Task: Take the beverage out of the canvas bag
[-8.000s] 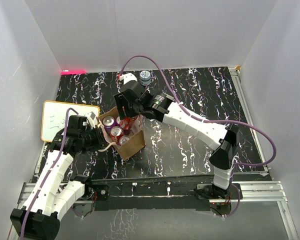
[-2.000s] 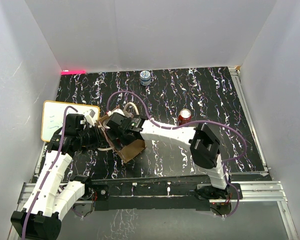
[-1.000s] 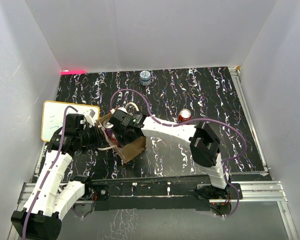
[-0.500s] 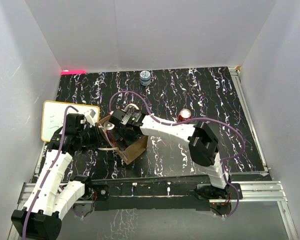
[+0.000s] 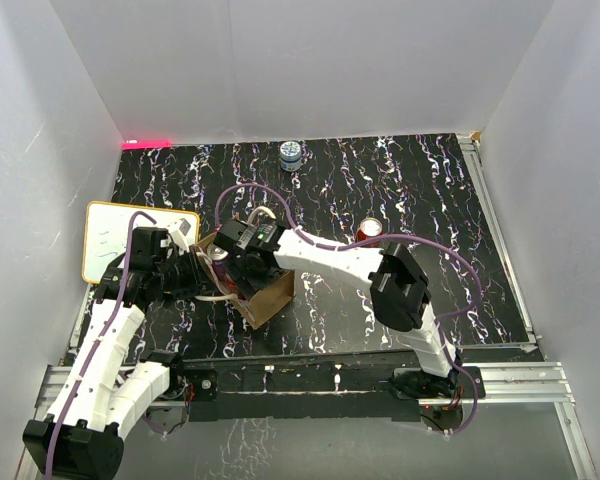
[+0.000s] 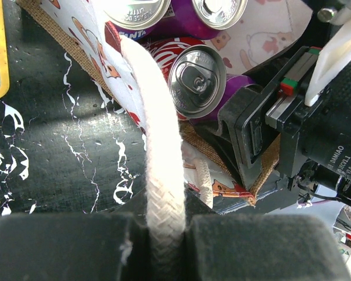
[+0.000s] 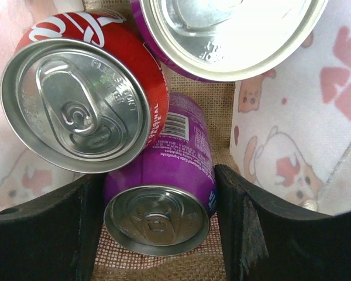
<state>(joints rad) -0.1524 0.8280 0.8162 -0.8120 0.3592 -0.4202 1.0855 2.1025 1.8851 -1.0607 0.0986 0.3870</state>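
The robot should next lift its right gripper out of the bag, take the purple can to the bare tabletop (image 5: 401,226) beside the standing red can, lower it and let go.
The canvas bag (image 5: 268,296) stands open on the black table, with a cartoon-print lining (image 7: 292,117). Inside lie a red can (image 7: 85,93), a purple can (image 7: 164,199) beside it, and another purple can (image 7: 228,32) above. My right gripper (image 7: 158,222) reaches down into the bag (image 5: 242,260). Its fingers (image 7: 47,234) press both sides of the lower purple can. My left gripper (image 6: 167,240) is shut on the bag's cream rope handle (image 6: 158,146) at the bag's left side (image 5: 202,270). The left wrist view also shows the red can (image 6: 196,79).
A red can (image 5: 368,231) stands on the table right of the bag. A blue-white can (image 5: 292,154) sits at the back edge. A white board with a yellow edge (image 5: 130,240) lies at the left. White walls enclose the table.
My right wrist has moved down into the bag. The left arm holds the handle as before.
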